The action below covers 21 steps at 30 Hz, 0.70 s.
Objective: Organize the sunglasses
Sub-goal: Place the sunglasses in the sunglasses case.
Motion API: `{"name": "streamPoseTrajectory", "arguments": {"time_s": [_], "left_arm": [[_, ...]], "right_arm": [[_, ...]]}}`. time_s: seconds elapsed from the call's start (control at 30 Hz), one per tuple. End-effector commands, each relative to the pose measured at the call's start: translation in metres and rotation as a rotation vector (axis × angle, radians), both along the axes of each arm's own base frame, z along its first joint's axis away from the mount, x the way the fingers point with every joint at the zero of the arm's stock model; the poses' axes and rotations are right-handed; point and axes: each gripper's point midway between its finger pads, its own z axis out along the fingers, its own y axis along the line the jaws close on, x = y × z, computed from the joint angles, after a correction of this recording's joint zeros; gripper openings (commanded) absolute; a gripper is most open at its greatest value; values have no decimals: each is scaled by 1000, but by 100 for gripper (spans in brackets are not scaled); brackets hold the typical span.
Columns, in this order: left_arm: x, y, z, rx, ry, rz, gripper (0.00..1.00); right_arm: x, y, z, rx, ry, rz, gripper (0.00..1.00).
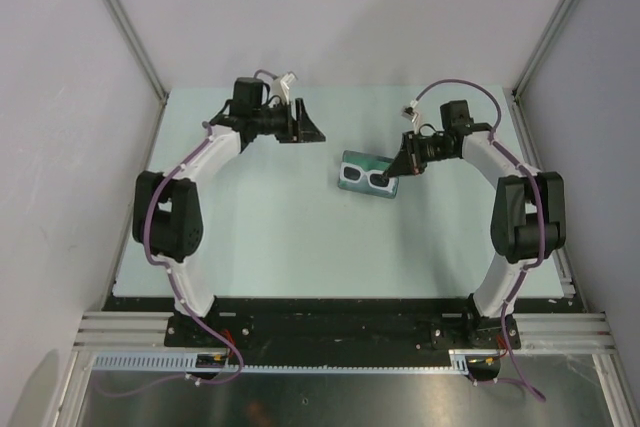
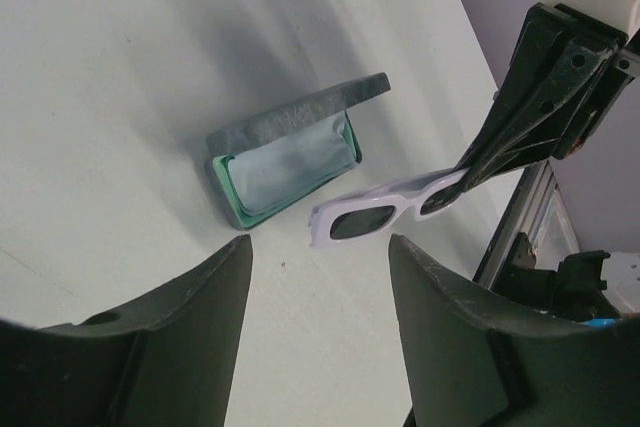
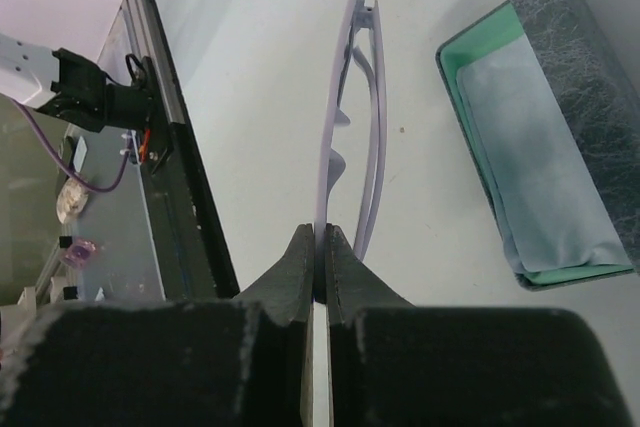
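I will next take the white frame down and outward with my right gripper into the green inside of the open case (image 2: pixel 285 147), below and beyond the hanging sunglasses.
The white-framed sunglasses (image 1: pixel 368 178) with dark lenses hang in my right gripper (image 1: pixel 403 165), which is shut on one end of the frame. In the right wrist view the folded sunglasses (image 3: pixel 345 107) run edge-on away from my closed fingertips (image 3: pixel 322 237). In the left wrist view the sunglasses (image 2: pixel 385 209) are held just above the table, beside the open grey felt case (image 2: pixel 285 147). The case has a green inside and a grey-blue cloth (image 2: pixel 290 159) lying in it. My left gripper (image 1: pixel 305 127) is open and empty, apart from them, just to the left of the case.
The case (image 1: pixel 362 169) lies at the table's middle, partly under the sunglasses. In the right wrist view the case (image 3: pixel 540 137) is to the right of the glasses. The table's metal rail (image 3: pixel 175 147) and cables are to the left.
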Motion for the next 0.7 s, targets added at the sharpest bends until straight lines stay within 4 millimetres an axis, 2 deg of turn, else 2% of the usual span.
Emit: {"name": "streamPoseTrajectory", "arguments": {"time_s": [0.0,0.13,0.23,0.4,0.67], "left_arm": [[-5,-17,-4,-34,-9,-60,62],[-10,-35,-20,-13,16,-79,62],[-10,-44,-36,13,40,-70,62],[-2,-46,-58,49,81,-12,62],[7,-42,-75,88,113,63,60]], "right_arm": [[11,-2,-3,-15,-56,24,0],[18,-5,-15,-55,-73,13,0],[26,-4,-16,-71,-111,3,0],[38,-1,-19,-103,-176,-5,0],[42,1,-43,-163,-163,32,0]]}}
